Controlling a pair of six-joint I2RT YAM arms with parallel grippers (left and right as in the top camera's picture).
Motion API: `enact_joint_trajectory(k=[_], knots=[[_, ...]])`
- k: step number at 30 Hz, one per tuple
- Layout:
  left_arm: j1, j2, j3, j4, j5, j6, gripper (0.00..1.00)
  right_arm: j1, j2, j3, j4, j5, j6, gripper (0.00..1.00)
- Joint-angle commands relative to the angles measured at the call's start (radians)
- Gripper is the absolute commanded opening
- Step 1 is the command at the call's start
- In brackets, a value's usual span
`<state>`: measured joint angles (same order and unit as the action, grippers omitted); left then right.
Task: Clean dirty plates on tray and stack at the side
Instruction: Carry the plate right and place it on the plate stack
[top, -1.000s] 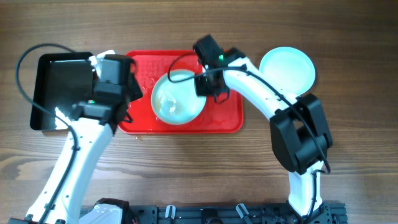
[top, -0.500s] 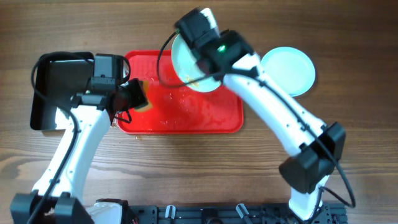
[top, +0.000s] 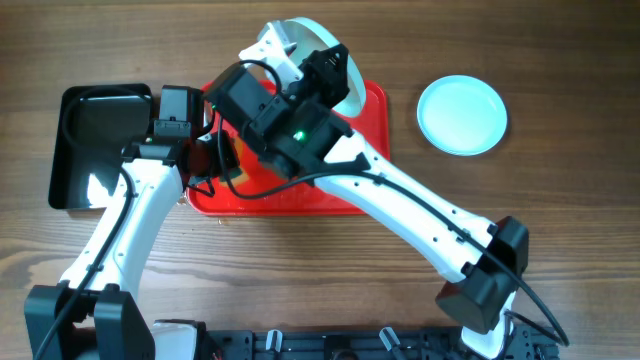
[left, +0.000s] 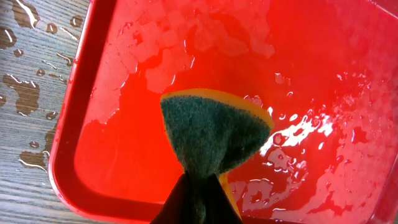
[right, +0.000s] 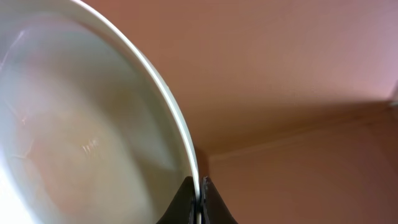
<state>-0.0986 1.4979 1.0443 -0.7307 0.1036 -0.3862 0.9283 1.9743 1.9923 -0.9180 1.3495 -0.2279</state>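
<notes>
I will next swing my right gripper over the pale mint plate (top: 462, 115), which is below it, to its right in the overhead view. Then I will level the tipped plate, lower it and let it go.
My right gripper (top: 328, 72) is shut on the rim of a white plate (top: 302, 36). It holds the plate high above the red tray (top: 372, 110), tipped nearly on edge. In the right wrist view the jaws (right: 199, 194) pinch the rim of the plate (right: 81, 124), and a faint pale smear shows on its face. My left gripper (top: 214, 160) is shut on a yellow-and-green sponge (top: 233, 160) over the tray's left end. In the left wrist view the sponge (left: 214, 134) hangs from the jaws (left: 199, 202) just above the wet tray floor (left: 348, 74). A pale mint plate (top: 462, 115) lies on the table to the right of the tray.
A black rectangular pan (top: 90, 140) stands left of the tray. Water drops lie on the wooden table (left: 25, 93) beside the tray's left rim. My raised right arm hides much of the tray in the overhead view.
My right arm has lifted the plate off the tray, up and to the back, tipping it on edge. My left gripper with the sponge stays over the tray's left end.
</notes>
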Motion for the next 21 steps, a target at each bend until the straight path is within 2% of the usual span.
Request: enact_joint_trajectory(k=[1,5,10,12,15,21], knots=[[0.004,0.004,-0.001,0.0,0.012,0.016,0.04,0.009,-0.015,0.02,0.019,0.106,-0.056,0.04],[0.004,0.004,-0.001,0.0,0.012,0.016,0.04,0.007,-0.015,0.016,-0.012,0.021,0.025,0.04],[0.004,0.004,-0.001,-0.004,0.012,0.016,0.04,-0.059,-0.015,0.016,-0.22,-0.41,0.341,0.04],[0.004,0.004,-0.001,-0.005,0.012,0.016,0.04,-0.147,-0.015,0.016,-0.273,-0.62,0.476,0.04],[0.005,0.004,-0.001,-0.004,0.012,0.017,0.04,-0.298,-0.015,0.016,-0.302,-0.883,0.554,0.04],[0.004,0.004,-0.001,-0.008,0.012,0.017,0.04,-0.698,-0.014,0.003,-0.334,-1.451,0.575,0.04]])
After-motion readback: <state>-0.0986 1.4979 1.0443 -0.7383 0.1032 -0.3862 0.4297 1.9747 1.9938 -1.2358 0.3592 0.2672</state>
